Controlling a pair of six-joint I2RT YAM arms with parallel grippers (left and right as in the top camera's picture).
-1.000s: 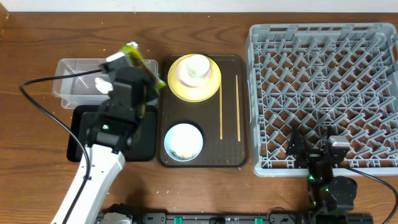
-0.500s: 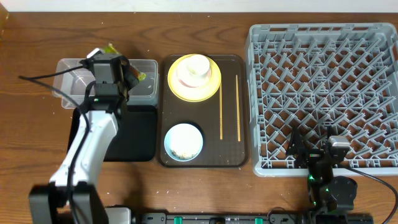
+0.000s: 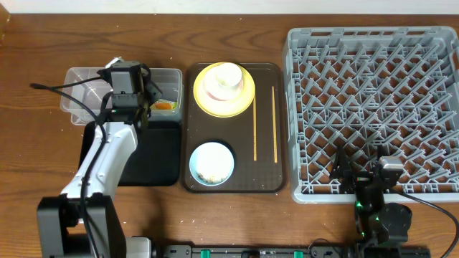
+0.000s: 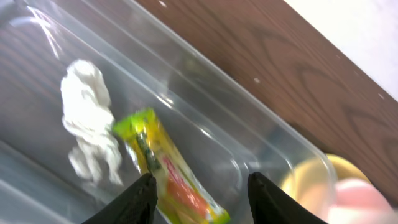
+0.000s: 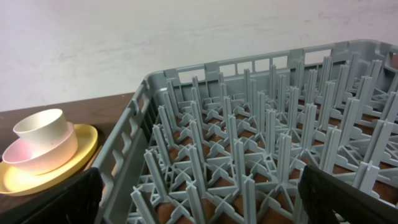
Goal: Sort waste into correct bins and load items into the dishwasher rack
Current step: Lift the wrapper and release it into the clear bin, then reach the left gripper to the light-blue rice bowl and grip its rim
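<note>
My left gripper swings back and moves down to the blue bowl's rim facing the chopsticks next, since the bowl holds food scraps.
My left gripper [image 3: 147, 98] hangs open over the clear tub [image 3: 77, 107]. The green-and-orange wrapper [image 4: 168, 171] lies loose in the tub below my fingers [image 4: 134, 199], with a crumpled white tissue [image 4: 90, 121] beside it. The black tray [image 3: 163, 154] sits just in front. On the brown tray [image 3: 278, 179] are the yellow plate [image 3: 204, 100] carrying a pink bowl [image 3: 213, 89] and white cup [image 3: 228, 77], a blue bowl [image 3: 211, 163] with food scraps, and two chopsticks [image 3: 255, 122]. My right gripper [image 3: 361, 174] stands open at the grey rack's [image 3: 373, 86] near edge, holding nothing.
The rack's upright pegs [image 5: 249, 155] fill the right wrist view, with the plate [image 5: 87, 146], bowl and cup to its left. A black cable [image 3: 54, 89] arcs from the left arm across the tub. Bare wooden table [image 3: 237, 215] lies in front of the trays.
The left arm swung back and left from the tub's right end to above the tub. Its jaws opened and the wrapper dropped into the tub. The right arm stayed still.
</note>
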